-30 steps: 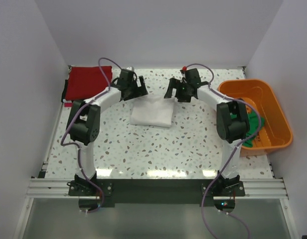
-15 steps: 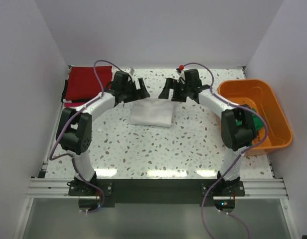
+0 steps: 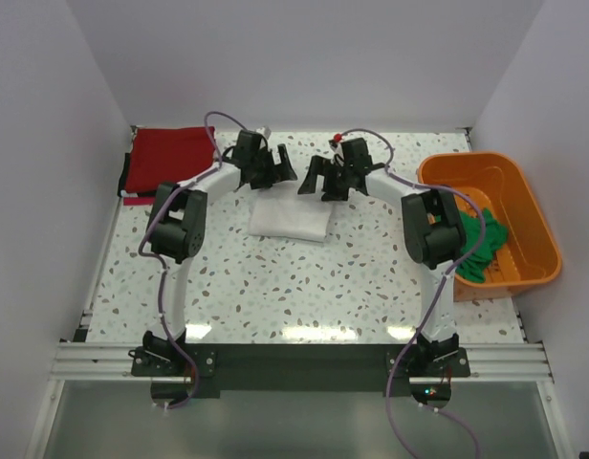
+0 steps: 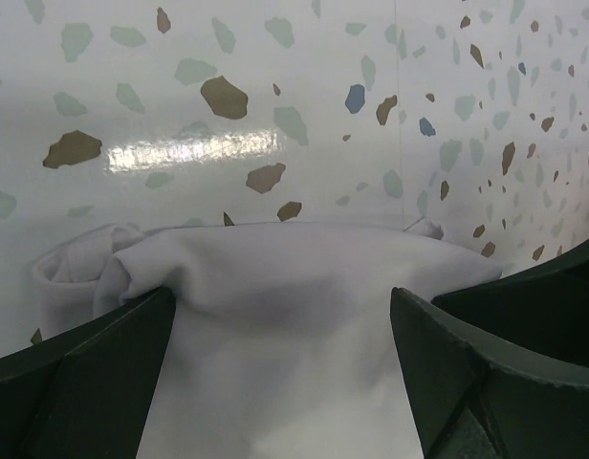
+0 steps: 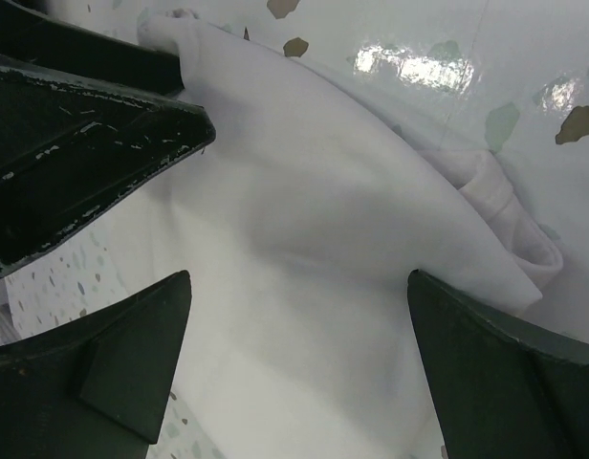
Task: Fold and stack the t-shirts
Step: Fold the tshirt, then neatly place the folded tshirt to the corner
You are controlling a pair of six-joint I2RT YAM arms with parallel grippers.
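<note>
The white t-shirt's side edge [image 3: 254,207] faces the red t-shirt [image 3: 165,158]. I will move my left gripper back and to the left in the top view and lower it onto that edge.
A folded white t-shirt [image 3: 290,220] lies on the speckled table [image 3: 275,287] near the back middle. My left gripper [image 3: 278,168] and right gripper [image 3: 316,178] hover over its far edge, close together and facing each other. Both are open. In the left wrist view the white t-shirt [image 4: 285,335] fills the gap between the left gripper's [image 4: 280,296] spread fingers. The right wrist view shows the same cloth [image 5: 304,220] under the right gripper [image 5: 299,282]. A red t-shirt [image 3: 165,158] lies folded at the back left. A green t-shirt [image 3: 481,244] sits in the tub.
An orange plastic tub [image 3: 529,206] stands at the right edge of the table. A dark strip [image 3: 123,176] shows along the red shirt's left side. White walls close in the back and both sides. The left gripper's finger [image 5: 84,124] shows in the right wrist view.
Both arms have swung inward, bringing the grippers closer together over the white shirt's far edge. Both stayed open. The shirt has not visibly moved.
</note>
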